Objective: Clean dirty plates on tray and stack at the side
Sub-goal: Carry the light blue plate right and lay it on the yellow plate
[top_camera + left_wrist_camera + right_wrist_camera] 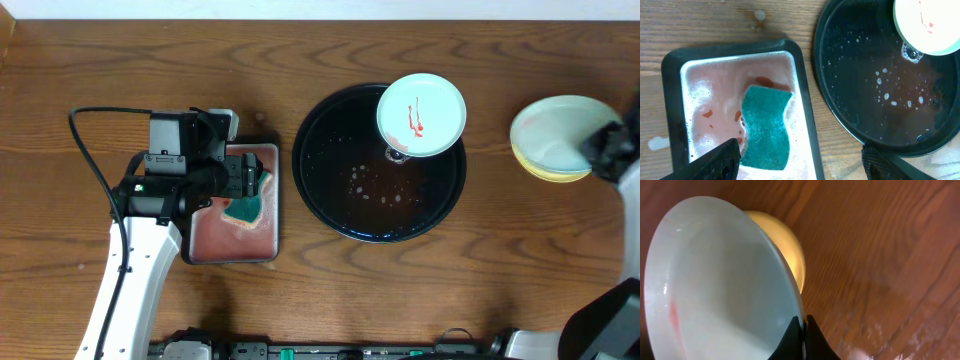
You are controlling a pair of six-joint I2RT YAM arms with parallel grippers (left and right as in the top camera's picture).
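Observation:
My right gripper should next lower the second mint-white plate onto the pale yellow plate point(545, 172).
The round black tray point(330, 200) holds soapy water and one mint-white plate point(421, 115) with red sauce smears at its far right; both show in the left wrist view, tray point(850, 100), plate point(927, 25). My right gripper point(600, 150) is shut on the rim of a second mint-white plate point(555, 135), held tilted over the pale yellow plate point(545, 172) on the table at the right. In the right wrist view the fingers point(802, 330) pinch the mint plate point(715, 290) above the yellow one point(785, 250). My left gripper point(800, 160) is open above a green sponge point(766, 127).
A small rectangular black-rimmed tray point(270, 200) with pinkish soapy water sits left of the round tray and holds the green sponge point(245, 205). It also shows in the left wrist view point(670, 90). A black cable point(85, 140) loops at the far left.

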